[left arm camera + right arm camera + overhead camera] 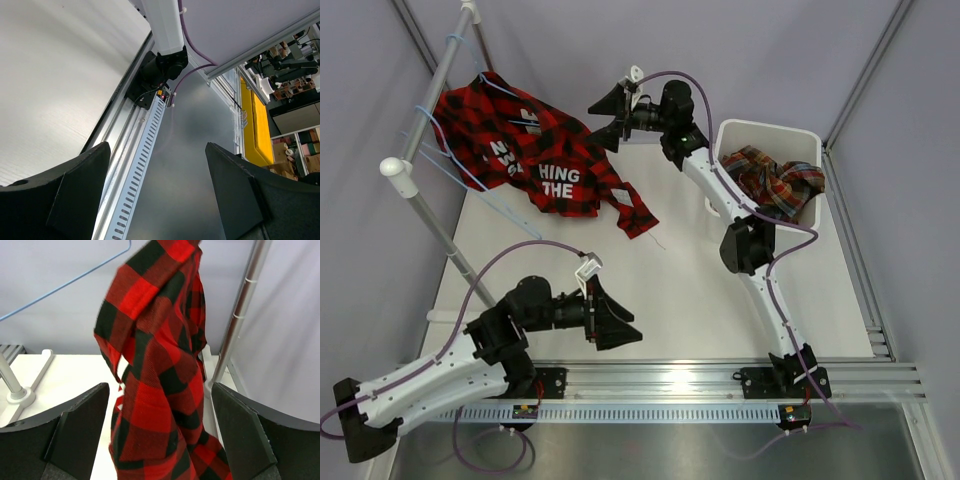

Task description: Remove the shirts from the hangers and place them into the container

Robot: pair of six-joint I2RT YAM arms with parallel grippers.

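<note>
The right gripper shifts to the left in the top view next, onto the check shirt's facing edge (578,128) (157,374), and closes, because the cloth hangs between its wide-apart fingers.
The red-and-black check shirt (530,150) with white lettering hangs on a light-blue hanger (503,88) at the rack, upper left, its tail trailing onto the table. My right gripper (601,118) faces its right edge, open. In the right wrist view the shirt (150,300) hangs ahead of the right gripper (160,390), in line with the gap between its wide-apart fingers, nothing pinched. The multicolour plaid shirt (775,180) lies bundled in the white container (768,130) at the right. My left gripper (625,325) hovers open near the front, holding nothing; the left gripper (157,150) looks along the rail.
A bare light-blue hanger (490,200) slants down from the white-and-grey rack pole (430,120), whose upright (240,310) stands to the left of the shirt. The aluminium base rail (700,385) runs along the near edge. Grey curtain walls enclose the table.
</note>
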